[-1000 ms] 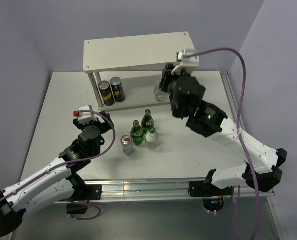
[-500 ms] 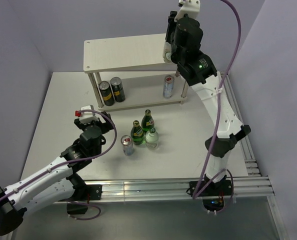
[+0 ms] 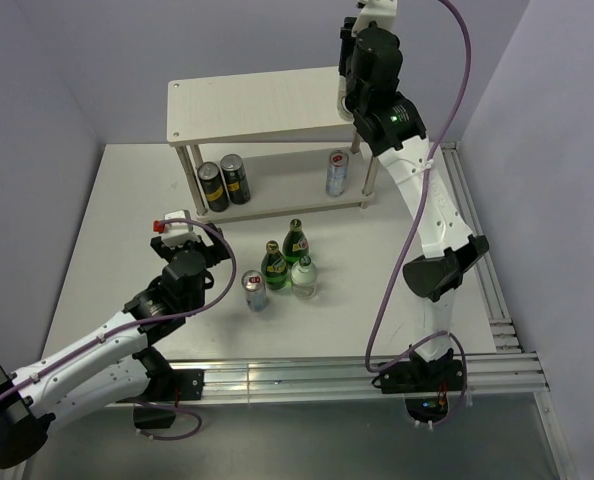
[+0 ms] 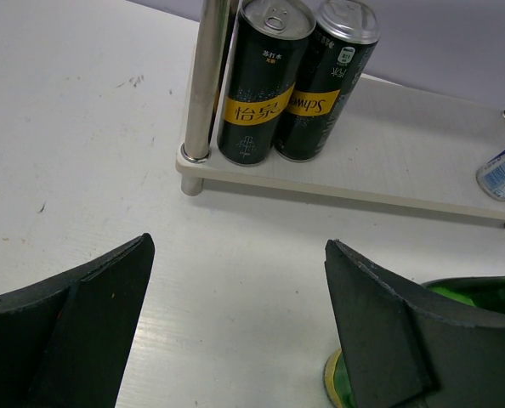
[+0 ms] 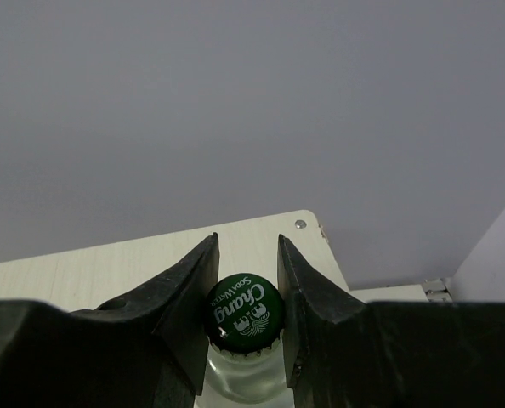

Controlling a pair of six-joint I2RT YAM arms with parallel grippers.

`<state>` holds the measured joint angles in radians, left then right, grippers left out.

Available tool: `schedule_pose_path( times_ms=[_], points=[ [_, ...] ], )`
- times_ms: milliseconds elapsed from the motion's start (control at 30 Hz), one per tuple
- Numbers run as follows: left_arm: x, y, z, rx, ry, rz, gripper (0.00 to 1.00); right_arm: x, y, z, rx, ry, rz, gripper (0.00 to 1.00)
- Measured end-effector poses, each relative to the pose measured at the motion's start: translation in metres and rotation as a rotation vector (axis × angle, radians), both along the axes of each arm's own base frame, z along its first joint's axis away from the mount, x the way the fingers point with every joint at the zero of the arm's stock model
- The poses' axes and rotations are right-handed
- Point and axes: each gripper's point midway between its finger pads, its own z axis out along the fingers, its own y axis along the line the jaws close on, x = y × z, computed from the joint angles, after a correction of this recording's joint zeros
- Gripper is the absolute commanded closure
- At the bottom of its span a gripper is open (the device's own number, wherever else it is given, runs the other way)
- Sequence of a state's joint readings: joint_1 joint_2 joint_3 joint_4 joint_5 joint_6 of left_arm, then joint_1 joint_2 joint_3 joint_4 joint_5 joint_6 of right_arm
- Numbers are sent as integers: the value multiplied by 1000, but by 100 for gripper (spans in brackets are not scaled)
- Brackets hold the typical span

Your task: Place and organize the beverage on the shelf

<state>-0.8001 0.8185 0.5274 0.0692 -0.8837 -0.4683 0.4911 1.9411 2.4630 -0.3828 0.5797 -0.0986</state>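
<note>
My right gripper is holding the bottle, and empty board shows beyond it, so my gripper will shift a little outward over the top board's end [image 5: 274,255] and release the green cap.
The pale wooden shelf [image 3: 247,105] stands at the back. My right gripper [image 3: 347,92] is raised over the right end of its top board [image 5: 108,265] and is shut on the green cap of a clear bottle [image 5: 242,313]. One silver can [image 3: 337,172] stands on the lower board. On the table stand two green bottles [image 3: 274,264] [image 3: 295,241], a clear bottle [image 3: 303,276] and a silver can [image 3: 255,291]. My left gripper [image 3: 182,238] is open and empty, low over the table left of that group. In the left wrist view [image 4: 238,246] a green bottle [image 4: 482,293] lies by its right finger.
Two black cans [image 3: 212,186] [image 3: 235,178] stand at the left end of the lower board, beside a shelf leg [image 4: 206,81]. Metal rails run along the table's near edge [image 3: 307,375] and right edge [image 3: 477,240].
My right arm has risen from the lower tier's right end to above the top board, carrying the clear bottle. The silver can on the lower board is now uncovered. The left arm has not moved.
</note>
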Motion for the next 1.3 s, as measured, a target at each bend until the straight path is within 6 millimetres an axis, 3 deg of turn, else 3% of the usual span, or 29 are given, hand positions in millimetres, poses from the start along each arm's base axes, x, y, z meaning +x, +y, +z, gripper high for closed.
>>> schedule_pose_path(
  times_ms=[300, 533, 667, 733, 800, 833, 1100, 1300],
  points=[
    [1, -1, -3, 8, 7, 0, 12, 25, -16, 1, 24, -55, -33, 100],
    [1, -1, -3, 8, 7, 0, 12, 35, -17, -1, 35, -94, -40, 100],
    [1, -1, -3, 8, 7, 0, 12, 35, -13, -1, 32, -108, -13, 79],
    [1, -1, -3, 8, 7, 0, 12, 35, -11, -1, 29, -109, 0, 50],
    [1, -1, -3, 8, 7, 0, 12, 35, -9, -2, 41, -109, 11, 14],
    [1, -1, -3, 8, 7, 0, 12, 36, -8, -5, 43, -104, 15, 2],
    [1, -1, -3, 8, 7, 0, 12, 42, 0, -42, 20, -24, 40, 0],
    [1, -1, -3, 8, 7, 1, 12, 24, -6, -43, 22, -11, 43, 0]
  ],
)
